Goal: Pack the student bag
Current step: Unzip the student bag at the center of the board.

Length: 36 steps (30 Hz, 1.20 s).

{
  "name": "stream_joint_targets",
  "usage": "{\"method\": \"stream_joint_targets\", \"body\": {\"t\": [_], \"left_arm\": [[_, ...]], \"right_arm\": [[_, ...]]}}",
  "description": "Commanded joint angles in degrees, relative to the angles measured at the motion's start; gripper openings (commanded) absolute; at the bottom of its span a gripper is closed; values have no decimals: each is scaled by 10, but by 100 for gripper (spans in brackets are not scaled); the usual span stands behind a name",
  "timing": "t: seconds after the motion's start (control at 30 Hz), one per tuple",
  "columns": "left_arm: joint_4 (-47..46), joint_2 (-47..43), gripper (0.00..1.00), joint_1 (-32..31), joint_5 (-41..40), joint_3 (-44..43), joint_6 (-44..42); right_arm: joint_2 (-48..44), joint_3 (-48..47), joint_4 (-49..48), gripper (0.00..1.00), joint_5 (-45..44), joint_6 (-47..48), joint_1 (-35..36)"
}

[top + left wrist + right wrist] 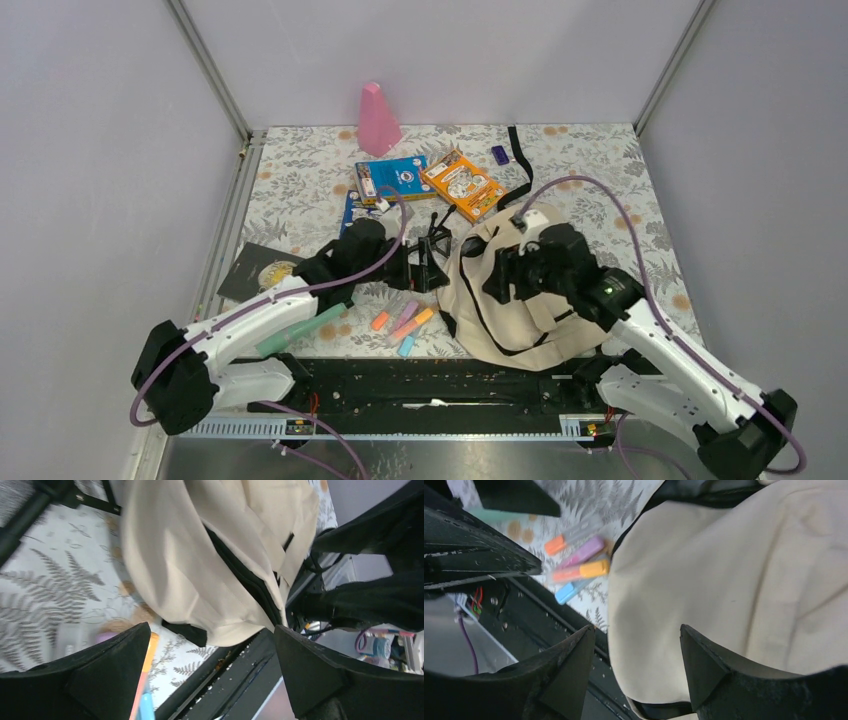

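Observation:
My right gripper moves down next toward the bag's beige rim (483, 311) (616, 639) along the dark slit nearer my left gripper, then closes on the bag's rim.
The student bag (520, 300) is a large beige fabric backpack with black straps, lying at the near right of the table. It also shows in the left wrist view (200, 555) and the right wrist view (734, 580). My left gripper (432, 262) is open and empty, just left of the bag's edge, its fingers (107, 675) wide apart. My right gripper (497, 272) is open and empty above the bag's left part, with the beige cloth between its spread fingers (569, 672). Several coloured markers (402, 322) lie left of the bag and show in the right wrist view (576, 565).
A blue book (392, 178) and an orange book (462, 184) lie at the back middle. A pink cone (377, 120) stands at the back. A dark booklet (258, 270) and a teal pen case (300, 330) lie at the left. A small purple object (500, 154) sits far back.

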State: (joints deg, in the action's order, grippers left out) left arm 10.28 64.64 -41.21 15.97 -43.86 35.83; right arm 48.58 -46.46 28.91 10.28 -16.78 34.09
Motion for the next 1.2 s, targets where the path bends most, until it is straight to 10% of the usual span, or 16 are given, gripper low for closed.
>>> {"method": "stream_joint_targets", "body": {"t": [0.0,0.33,0.77,1.03,1.17], "left_arm": [[-71,22,98,-32,-5,7,39],[-98,45,99,-50,-16,23,55],[-150,114,99,-80,-30,16,77],[-151,221,99,-98,-59,-38,84],[-127,246,60,-98,-84,-46,81]], "right_arm": [[41,11,-46,70,-34,-32,87],[93,19,-33,64,-93,-32,128],[57,15,16,2,-227,-55,128],[20,-57,126,0,-390,-5,128],[14,-108,181,0,-477,47,82]]}}
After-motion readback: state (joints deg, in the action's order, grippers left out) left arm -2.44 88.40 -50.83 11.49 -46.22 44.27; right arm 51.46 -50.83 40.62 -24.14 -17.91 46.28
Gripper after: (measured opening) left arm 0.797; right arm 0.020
